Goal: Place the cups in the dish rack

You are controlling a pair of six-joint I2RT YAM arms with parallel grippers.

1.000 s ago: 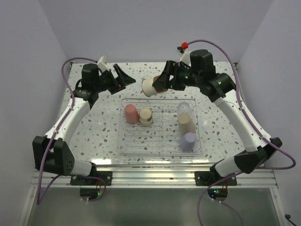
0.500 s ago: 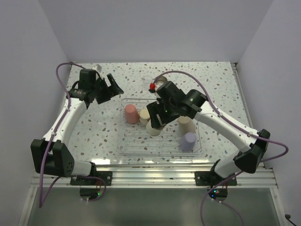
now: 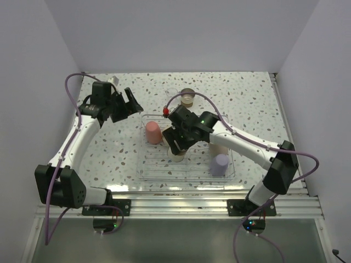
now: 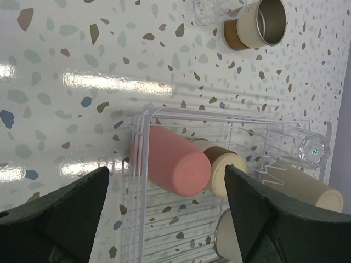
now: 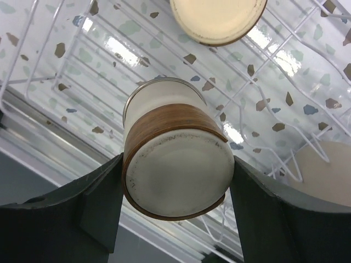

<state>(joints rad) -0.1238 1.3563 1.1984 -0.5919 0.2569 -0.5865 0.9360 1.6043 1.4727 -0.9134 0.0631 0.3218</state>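
The short steel cup still hangs over the rack's open ribbed bottom, so my right gripper will lower it beside the other steel cup (image 5: 216,19) and open.
The clear dish rack (image 3: 164,174) sits mid-table. It holds a coral-pink cup (image 3: 153,132), a lavender cup (image 3: 220,164) and a tall beige cup (image 3: 221,148), all upside down. My right gripper (image 3: 176,146) is shut on a short steel cup with a tan base (image 5: 176,164). It holds the cup upside down just above the rack's ribbed floor (image 5: 82,66), next to another steel cup (image 5: 216,19). My left gripper (image 3: 130,104) is open and empty, left of the rack's back corner. Its view shows the coral-pink cup (image 4: 175,161) and a clear cup (image 4: 308,148) in the rack.
Behind the rack, a steel cup (image 3: 188,98) stands upright on the table, seen lying towards the top in the left wrist view (image 4: 258,24), with a clear cup (image 4: 211,10) beside it. The rack's walls (image 4: 141,142) are raised.
My right arm has swung from behind the rack down into its left-middle part, carrying the steel cup. My left gripper has shifted slightly towards the left.
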